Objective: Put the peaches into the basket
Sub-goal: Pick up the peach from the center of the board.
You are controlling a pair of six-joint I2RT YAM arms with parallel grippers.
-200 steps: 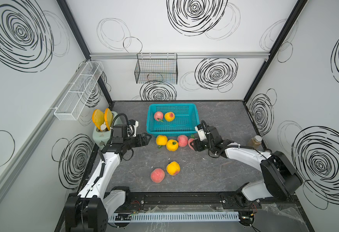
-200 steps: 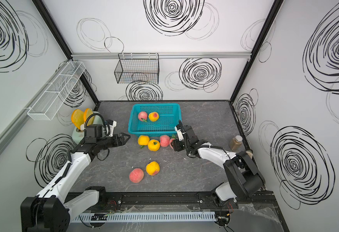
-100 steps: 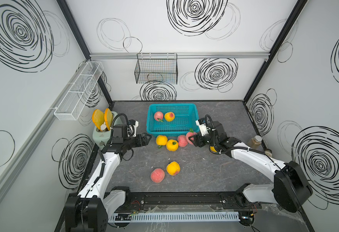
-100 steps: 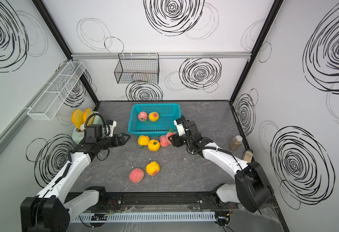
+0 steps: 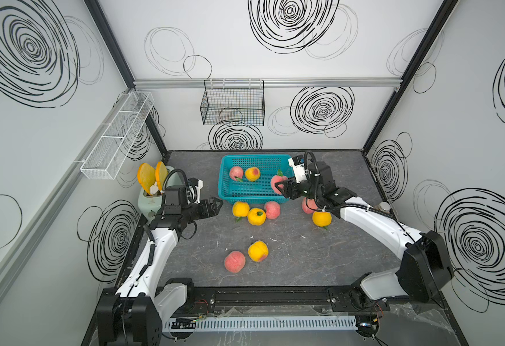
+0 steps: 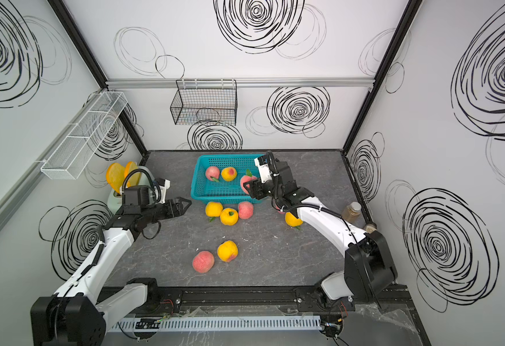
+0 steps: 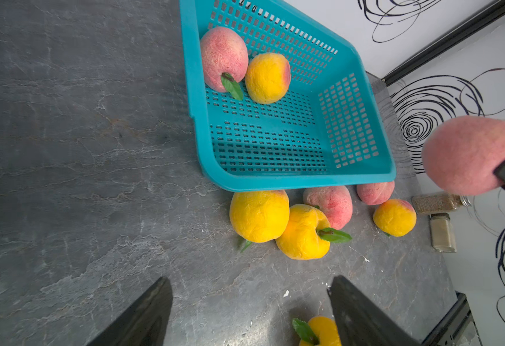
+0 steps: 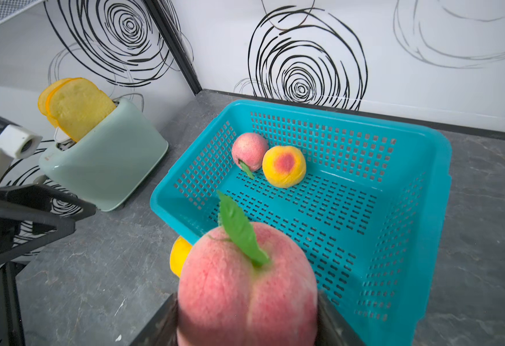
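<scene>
My right gripper holds the pink leafy peach and should reach outward next, lower the peach onto the basket's bottom (image 8: 324,193) beside the yellow peach and release it, since that bottom is bare.
The turquoise basket (image 5: 252,156) (image 6: 195,179) (image 7: 299,181) (image 8: 443,179) stands at the back middle with a pink peach (image 5: 236,173) and a yellow peach (image 5: 252,173) inside. My right gripper (image 5: 284,187) (image 8: 246,314) is shut on a pink leafy peach (image 5: 276,182) (image 6: 246,181) (image 8: 245,284) (image 7: 467,152), held above the basket's front right corner. Several peaches lie on the table: three by the basket's front (image 5: 256,216), two under the right arm (image 5: 321,218), two nearer the front (image 5: 258,251). My left gripper (image 5: 216,205) (image 7: 251,299) stands open and empty, left of the basket.
A mint toaster (image 5: 147,199) with toast slices (image 5: 146,176) stands at the left wall behind my left arm. Two small jars (image 6: 353,211) (image 7: 437,203) sit by the right wall. A black wire basket (image 5: 233,106) and a white rack (image 5: 116,140) hang on the walls.
My right gripper has lifted the pink peach off the table and carried it up and back over the basket's corner. The left arm has stayed put.
</scene>
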